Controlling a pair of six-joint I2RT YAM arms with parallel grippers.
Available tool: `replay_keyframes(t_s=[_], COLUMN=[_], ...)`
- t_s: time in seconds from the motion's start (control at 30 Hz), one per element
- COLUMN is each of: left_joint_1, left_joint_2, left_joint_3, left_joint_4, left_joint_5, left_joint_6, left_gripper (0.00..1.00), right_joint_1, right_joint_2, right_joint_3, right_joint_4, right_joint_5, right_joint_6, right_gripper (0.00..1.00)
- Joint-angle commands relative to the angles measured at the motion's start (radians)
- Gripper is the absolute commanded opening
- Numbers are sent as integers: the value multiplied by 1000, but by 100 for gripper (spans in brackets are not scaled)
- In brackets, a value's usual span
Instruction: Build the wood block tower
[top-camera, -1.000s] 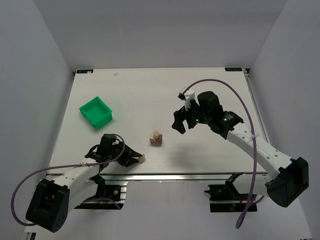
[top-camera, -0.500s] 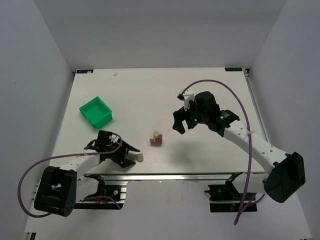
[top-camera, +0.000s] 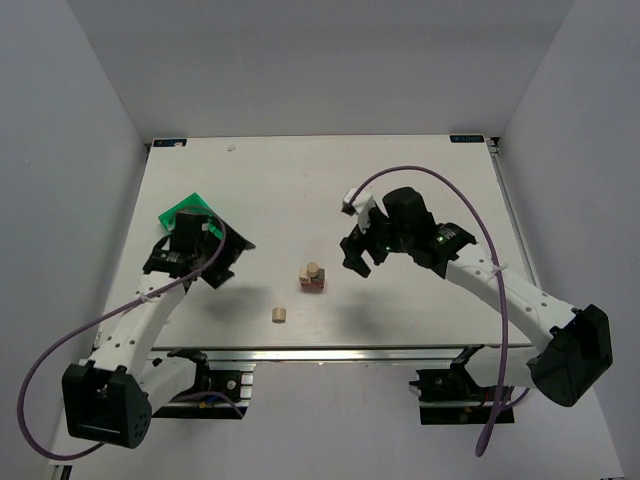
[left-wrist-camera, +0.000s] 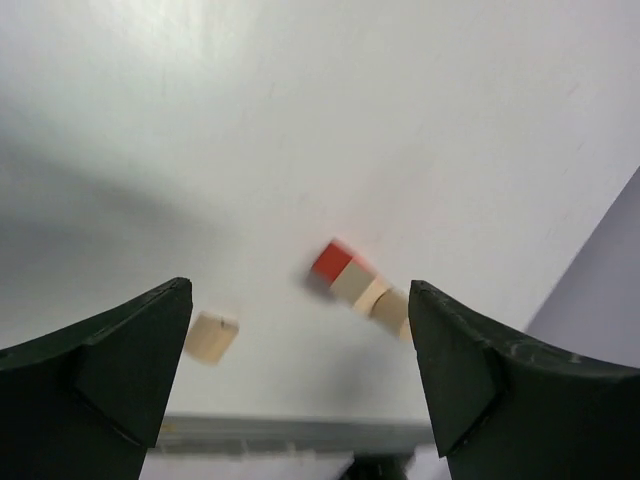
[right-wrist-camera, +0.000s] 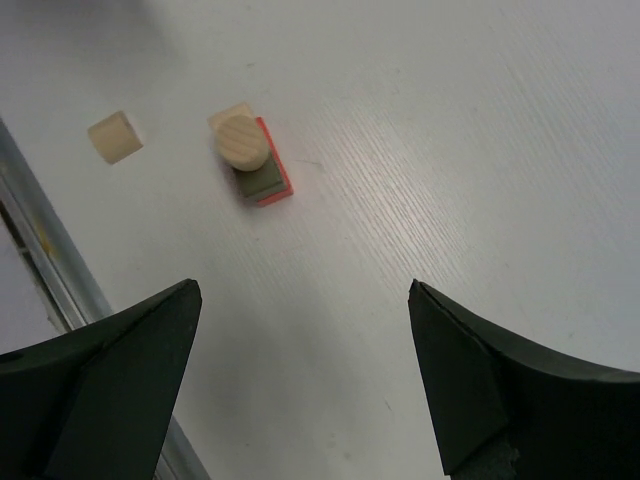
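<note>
My right gripper swings to the left in the top view, back and down around the loose beige block (top-camera: 278, 315) next, since it lies alone beyond the tower.
The wood block tower (top-camera: 311, 277) stands mid-table: a red-orange base, a grey-brown cube and pale beige pieces, topped by a round one. The right wrist view shows the tower (right-wrist-camera: 256, 166) from above; in the left wrist view it (left-wrist-camera: 350, 278) is blurred. A loose beige block (top-camera: 278, 315) lies near the front edge, left of the tower, and shows as a pale block (left-wrist-camera: 210, 337) (right-wrist-camera: 115, 136) in both wrist views. My left gripper (top-camera: 232, 262) (left-wrist-camera: 300, 290) hangs open and empty by the green bin. Just right of the tower, my right gripper (top-camera: 353, 257) (right-wrist-camera: 300, 290) is open, holding nothing.
A green plastic bin (top-camera: 180, 212) sits at the left of the table, partly hidden under my left wrist. The metal front rail (right-wrist-camera: 50, 260) runs close to the loose block. White walls enclose the table on three sides.
My left gripper opened and left the beige block near the front edge, then swung back and left to the green bin. The right gripper edged slightly towards the tower.
</note>
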Motion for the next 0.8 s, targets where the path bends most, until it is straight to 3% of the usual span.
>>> replay_keyframes(t_s=[0.0, 0.13, 0.27, 0.53, 0.77], left_joint_1=[-5, -3, 3, -11, -9], left_joint_2=[-93, -146, -101, -156, -277], left_joint_3=[157, 228, 230, 165, 137], left_joint_4=[-137, -148, -201, -205, -175], left_joint_5=[-367, -528, -602, -529, -510], left_joint_6=[156, 231, 251, 273, 285], left_gripper=[98, 98, 98, 98, 98], right_joint_1=[83, 293, 386, 521, 541], right_joint_2=[2, 166, 272, 464, 596], right_joint_3=[56, 220, 231, 266, 260], right_joint_4=[3, -92, -40, 49, 144], right_joint_5=[-44, 62, 12, 125, 232], right_joint_6=[-147, -234, -251, -199, -218], right_gripper=[89, 89, 89, 89, 89])
